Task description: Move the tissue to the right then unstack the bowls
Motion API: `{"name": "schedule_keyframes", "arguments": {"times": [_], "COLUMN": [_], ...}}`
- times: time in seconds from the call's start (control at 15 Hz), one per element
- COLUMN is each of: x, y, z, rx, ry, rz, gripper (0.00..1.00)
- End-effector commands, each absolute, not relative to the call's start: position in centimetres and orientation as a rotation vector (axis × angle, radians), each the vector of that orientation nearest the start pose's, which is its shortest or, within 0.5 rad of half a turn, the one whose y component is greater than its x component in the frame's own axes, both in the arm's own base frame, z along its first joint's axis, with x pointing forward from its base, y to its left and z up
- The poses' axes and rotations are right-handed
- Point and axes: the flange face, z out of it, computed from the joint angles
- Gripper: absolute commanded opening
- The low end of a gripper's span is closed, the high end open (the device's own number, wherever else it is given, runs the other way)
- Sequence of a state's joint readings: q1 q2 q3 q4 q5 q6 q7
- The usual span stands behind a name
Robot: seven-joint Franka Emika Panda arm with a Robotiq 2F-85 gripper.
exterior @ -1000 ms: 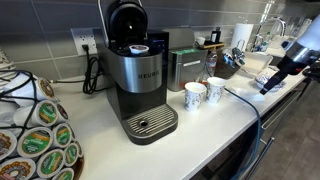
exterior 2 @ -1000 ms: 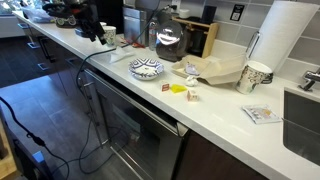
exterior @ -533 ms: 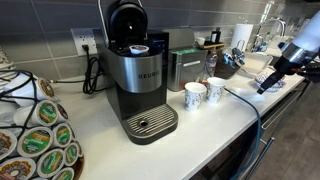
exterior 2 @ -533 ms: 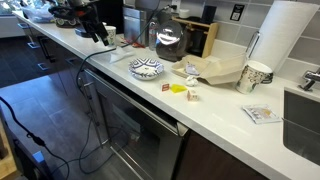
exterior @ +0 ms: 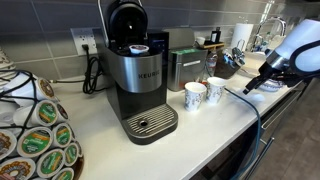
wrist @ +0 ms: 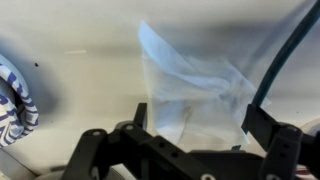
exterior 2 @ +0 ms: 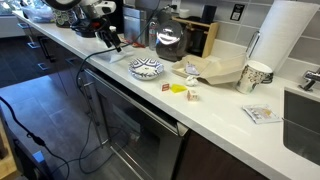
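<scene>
The robot's gripper needs to go down to the counter over the thin white tissue's near part (wrist: 199, 116), and then close.
A thin white tissue (wrist: 195, 75) lies crumpled on the pale counter, seen in the wrist view. My gripper (wrist: 197, 125) is open just above it, one finger on each side of its near part, holding nothing. The stacked white bowls with blue pattern (exterior 2: 146, 68) stand on the counter in an exterior view; their rim shows at the left edge of the wrist view (wrist: 12, 95). In both exterior views the gripper (exterior: 250, 88) (exterior 2: 112, 41) hangs low over the counter near the bowls. The tissue itself is hard to make out in the exterior views.
A Keurig machine (exterior: 140, 80), two paper cups (exterior: 195, 96) (exterior: 214, 91) and a pod carousel (exterior: 35, 135) stand on the counter. A dark teal cable (wrist: 290, 50) runs beside the tissue. Crumpled white paper (exterior 2: 215, 70), a patterned cup (exterior 2: 255, 76) and a paper towel roll (exterior 2: 285, 40) lie beyond the bowls.
The arm has swung in and come down toward the counter. The gripper now sits lower and closer to the bowls than one second ago. Nothing else has moved.
</scene>
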State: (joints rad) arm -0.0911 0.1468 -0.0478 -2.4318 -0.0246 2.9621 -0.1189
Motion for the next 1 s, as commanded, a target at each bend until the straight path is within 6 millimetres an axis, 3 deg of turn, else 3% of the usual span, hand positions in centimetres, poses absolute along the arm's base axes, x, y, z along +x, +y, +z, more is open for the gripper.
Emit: {"name": "schedule_keyframes", "arguments": {"times": [0.0, 0.2, 0.27, 0.4, 0.93], "x": [53.7, 54.3, 54.4, 54.5, 55.0], "y": [-7.4, -7.4, -7.3, -7.1, -8.4], "z": [26.2, 24.9, 24.6, 24.1, 24.5], "rx": [-3.174, -3.182, -3.184, -3.187, -3.221], "ry": [-0.02, -0.014, -0.019, -0.026, 0.042], "rz": [-0.547, -0.501, -0.493, -0.483, -0.492], "gripper": [1.0, 0.97, 0.73, 0.67, 0.05]}}
